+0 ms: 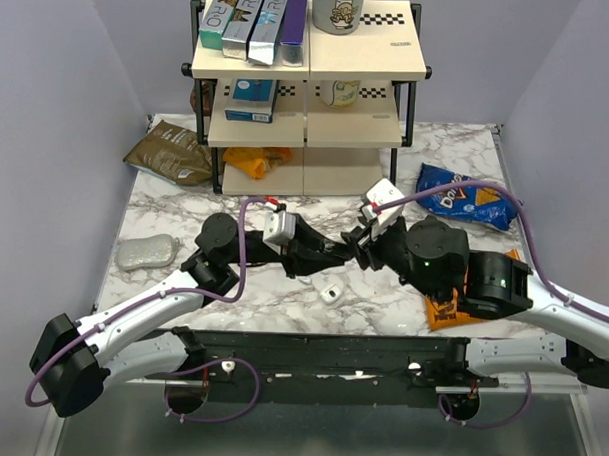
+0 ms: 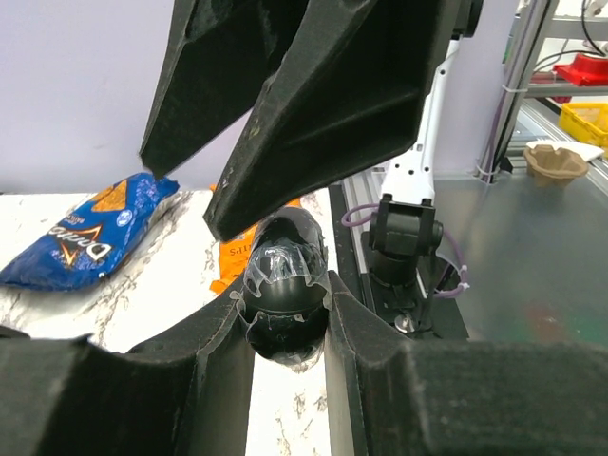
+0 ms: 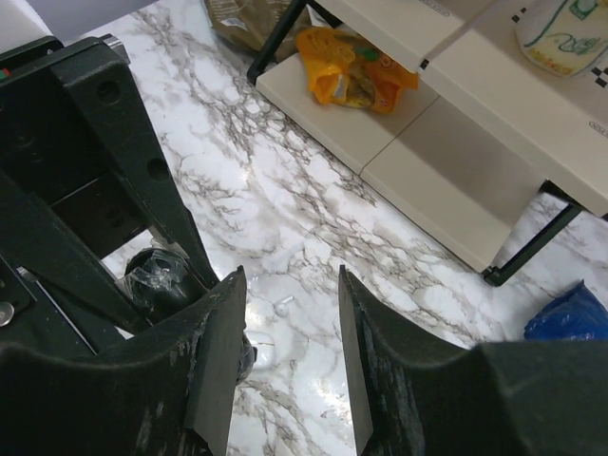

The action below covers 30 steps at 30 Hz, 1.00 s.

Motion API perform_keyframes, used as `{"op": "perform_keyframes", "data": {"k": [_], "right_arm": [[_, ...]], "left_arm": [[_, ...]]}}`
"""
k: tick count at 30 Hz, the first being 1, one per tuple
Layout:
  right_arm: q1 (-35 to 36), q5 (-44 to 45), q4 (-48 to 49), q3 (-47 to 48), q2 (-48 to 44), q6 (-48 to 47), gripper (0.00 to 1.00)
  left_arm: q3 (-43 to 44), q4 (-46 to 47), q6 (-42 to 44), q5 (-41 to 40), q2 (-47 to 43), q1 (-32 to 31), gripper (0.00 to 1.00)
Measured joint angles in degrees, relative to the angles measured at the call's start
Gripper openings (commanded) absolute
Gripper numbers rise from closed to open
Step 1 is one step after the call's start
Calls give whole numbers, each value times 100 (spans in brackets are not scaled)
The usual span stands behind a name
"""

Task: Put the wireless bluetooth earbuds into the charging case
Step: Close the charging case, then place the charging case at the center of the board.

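My left gripper will turn downward, then go down and outward to release the case, because the bare tabletop in front of the shelf rack is below it and farther outward.
My left gripper is shut on a black egg-shaped case with a seam round it and clear film over it, held above the table. The case also shows in the right wrist view. My right gripper is open and empty, tip to tip with the left one. Its fingers hang just over the case, which sits outside its left finger, not between the jaws. Below lie a small white case and a tiny white bud. No black earbuds show.
A three-tier shelf rack with boxes stands at the back. A blue Doritos bag lies back right, an orange bag under the right arm, a brown bag back left, a grey pouch at left.
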Motion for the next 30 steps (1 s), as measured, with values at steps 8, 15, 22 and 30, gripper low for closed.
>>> {"op": "perform_keyframes", "data": {"k": [8,15,22,30], "right_arm": [[-216,1126,284,-323,-708,363,56],[-424,1335,485,-1126,-914,848,56],[-424,1259,487,-1893,-769,1268,57],[-424,1150,522,-2026,-927,1469,57]], "left_arm": [[-4,-765,-177,-973,120,203,0],[-61,-1320,-1344,-1902,1016,1228,0],[-61,-1687,-2162,-2201,2337,2302,0],[326,-1971,-2201,-2533,3539,2398,11]]}}
